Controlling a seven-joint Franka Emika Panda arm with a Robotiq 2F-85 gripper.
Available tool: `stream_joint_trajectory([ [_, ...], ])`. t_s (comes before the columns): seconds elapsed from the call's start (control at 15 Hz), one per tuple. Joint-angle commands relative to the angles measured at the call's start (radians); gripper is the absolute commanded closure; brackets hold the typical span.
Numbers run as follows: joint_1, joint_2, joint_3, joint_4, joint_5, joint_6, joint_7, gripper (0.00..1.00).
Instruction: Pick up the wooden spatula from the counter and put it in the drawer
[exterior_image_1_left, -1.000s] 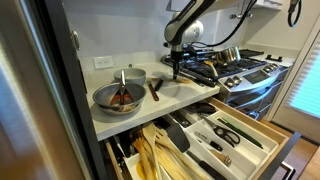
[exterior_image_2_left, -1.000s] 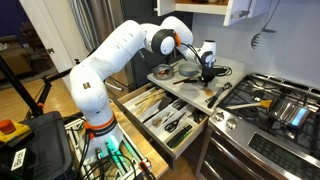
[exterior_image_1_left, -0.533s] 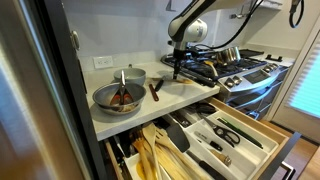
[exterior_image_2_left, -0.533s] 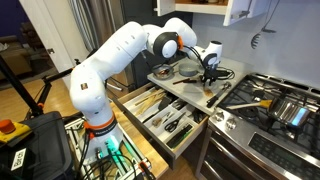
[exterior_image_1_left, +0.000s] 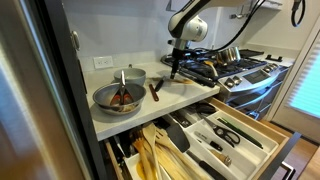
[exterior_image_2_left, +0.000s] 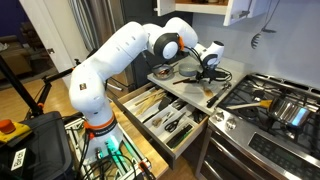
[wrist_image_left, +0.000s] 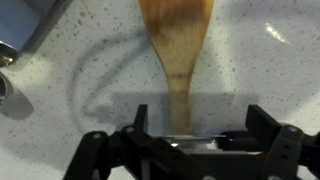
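My gripper moves down along the wooden spatula (wrist_image_left: 177, 45) toward its blade next, then closes around the thin neck (wrist_image_left: 179, 84).
The wooden spatula (wrist_image_left: 177, 45) lies flat on the speckled off-white counter (wrist_image_left: 60, 60). Its broad blade points away from my wrist and its handle runs back between my fingers. My gripper (wrist_image_left: 200, 122) hovers over the handle, open, with the jaws wide apart and the handle nearer the left finger (wrist_image_left: 137, 120); nothing is gripped. In both exterior views the gripper (exterior_image_1_left: 173, 68) (exterior_image_2_left: 208, 72) hangs over the counter (exterior_image_1_left: 150, 108) by the stove, and the spatula is visible beneath it. The drawer (exterior_image_1_left: 262, 128) (exterior_image_2_left: 150, 125) below the counter stands pulled out.
A metal bowl (exterior_image_1_left: 118, 97) holding utensils sits on the counter with a dark reddish-brown-handled tool (exterior_image_1_left: 154, 89) beside it. The steel gas stove (exterior_image_1_left: 245, 66) (exterior_image_2_left: 270, 105) with pans borders the counter. Many utensils fill the drawer compartments. A fridge side (exterior_image_1_left: 40, 90) blocks the near edge.
The jaws have stayed wide open over the spatula's handle. The wrist has shifted slightly upward; the spatula stays on the counter.
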Motion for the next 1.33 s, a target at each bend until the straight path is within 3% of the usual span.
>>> stream_joint_trajectory([
  [0.0,-0.031,0.051,-0.007,0.051,0.035,-0.052,-0.023,0.11],
  [0.07,-0.038,0.060,-0.008,0.061,0.038,-0.067,-0.023,0.28],
  [0.13,-0.042,0.072,-0.010,0.070,0.041,-0.076,-0.022,0.29],
  [0.67,0.006,0.052,-0.028,0.078,-0.002,-0.069,-0.018,0.92],
  [0.93,0.103,-0.029,-0.118,0.018,-0.115,-0.115,0.077,0.92],
  [1.27,0.255,-0.228,-0.208,-0.147,-0.331,-0.028,0.251,0.92],
])
